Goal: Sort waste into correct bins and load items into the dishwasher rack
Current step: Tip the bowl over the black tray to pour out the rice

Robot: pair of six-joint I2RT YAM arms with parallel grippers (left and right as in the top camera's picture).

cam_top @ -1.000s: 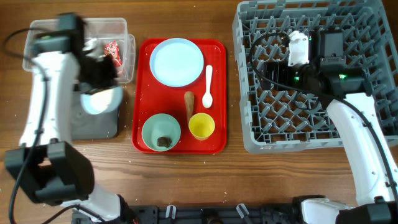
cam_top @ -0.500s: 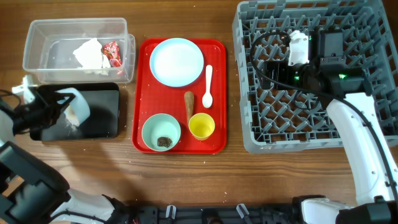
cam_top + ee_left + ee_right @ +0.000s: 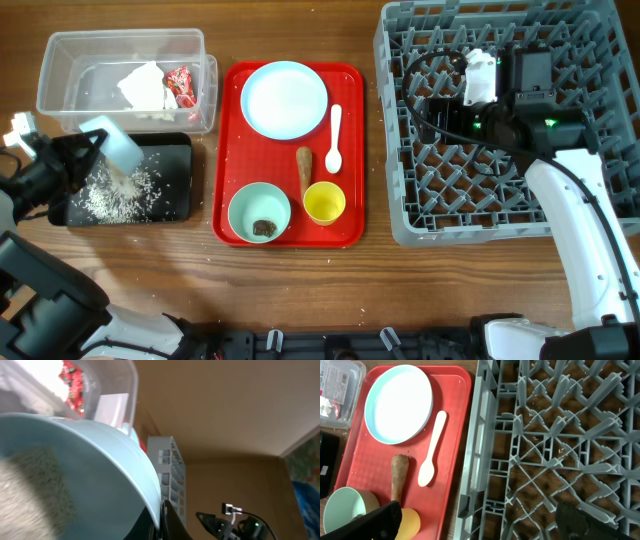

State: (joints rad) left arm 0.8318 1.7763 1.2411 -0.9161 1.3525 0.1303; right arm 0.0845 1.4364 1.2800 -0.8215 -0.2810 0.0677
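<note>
I will swing my left gripper to the right in the overhead view, to the bare gap between plate and mint-green bowl, then level the held bowl and let it go.
My left gripper (image 3: 88,152) is shut on the rim of the pale-blue bowl (image 3: 112,143), held tipped on its side over the black tray (image 3: 175,150). Loose rice (image 3: 118,192) lies spread on that tray. In the left wrist view the bowl (image 3: 100,475) fills the lower left of the frame, pinched between my fingers (image 3: 161,519). The clear tub (image 3: 60,55) holds white tissue (image 3: 142,86) and the red-and-white wrapper (image 3: 180,80). My right gripper (image 3: 432,105) is open and empty over the grey rack (image 3: 590,60), as the right wrist view (image 3: 485,525) shows.
A flat red tray (image 3: 350,80) holds the pale-blue plate (image 3: 285,98), white spoon (image 3: 335,140), brown cone (image 3: 304,168), yellow cup (image 3: 324,203) and mint-green bowl (image 3: 245,205) with a dark-brown lump (image 3: 264,228). The rack stands just right of the red tray.
The left arm swung out to the left and tipped the bowl over the black tray. Rice now lies on the tray. The right arm has not moved.
</note>
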